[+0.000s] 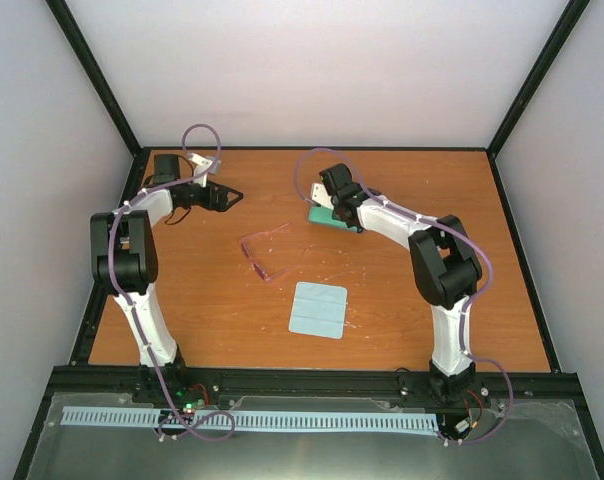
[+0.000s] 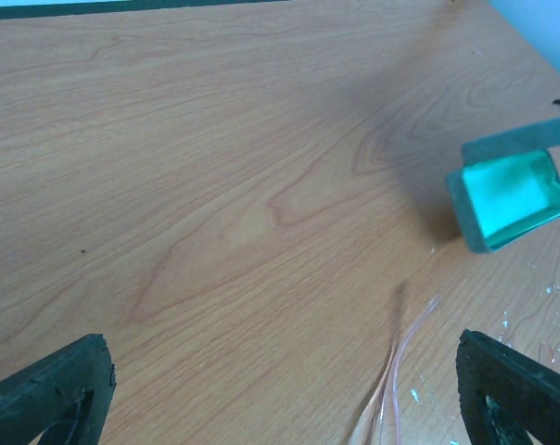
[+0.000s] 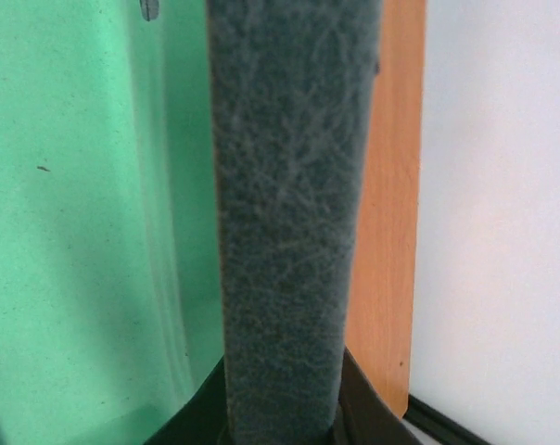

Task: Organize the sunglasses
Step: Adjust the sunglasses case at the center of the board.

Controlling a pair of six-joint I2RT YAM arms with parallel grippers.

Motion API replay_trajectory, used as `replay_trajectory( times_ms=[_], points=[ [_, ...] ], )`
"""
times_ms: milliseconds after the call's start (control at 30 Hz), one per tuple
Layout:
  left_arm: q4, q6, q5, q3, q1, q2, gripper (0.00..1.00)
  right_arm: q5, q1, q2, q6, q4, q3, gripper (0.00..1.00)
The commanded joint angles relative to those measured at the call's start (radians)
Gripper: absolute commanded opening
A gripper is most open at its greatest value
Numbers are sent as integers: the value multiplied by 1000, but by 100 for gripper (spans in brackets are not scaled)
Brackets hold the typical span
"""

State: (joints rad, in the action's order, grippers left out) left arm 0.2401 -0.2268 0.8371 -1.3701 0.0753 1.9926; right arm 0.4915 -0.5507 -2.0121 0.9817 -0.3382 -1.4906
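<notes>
I need to lower the open case (image 1: 326,214) next by its grey lid with my right gripper onto the tabletop below and open to let go, because the case hangs above its shadow.
The sunglasses (image 1: 264,252), thin pink translucent frame, lie flat on the table's middle; one slender arm shows in the left wrist view (image 2: 399,371). The grey-blue case (image 1: 326,214) stands open at the back centre, its green lining showing (image 2: 514,197). My right gripper (image 1: 332,200) is shut on the case's grey lid (image 3: 289,213), which fills the space between its jaws (image 3: 285,413). My left gripper (image 1: 228,196) is open and empty (image 2: 285,385), low over the table left of the case, with the sunglasses' arm near its right finger (image 2: 512,385).
A pale blue square cloth (image 1: 318,310) lies flat in front of the sunglasses. Black frame posts and white walls close in the wooden table (image 1: 412,300) on three sides.
</notes>
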Motion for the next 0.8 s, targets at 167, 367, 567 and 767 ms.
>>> replay_trajectory(
  times_ms=[167, 367, 567, 767],
  points=[
    [-22, 35, 39, -24, 0, -16, 99, -60, -3, -111, 131, 123, -6, 3],
    [-53, 50, 38, 3, 0, -36, 100, -53, -4, -136, 121, 144, -4, 6],
    [-65, 61, 44, 19, 0, -34, 99, -49, -5, -125, 102, 136, 31, 12],
    [-102, 83, 54, 45, 0, -33, 100, -47, -5, -130, 90, 145, 63, 12]
  ],
)
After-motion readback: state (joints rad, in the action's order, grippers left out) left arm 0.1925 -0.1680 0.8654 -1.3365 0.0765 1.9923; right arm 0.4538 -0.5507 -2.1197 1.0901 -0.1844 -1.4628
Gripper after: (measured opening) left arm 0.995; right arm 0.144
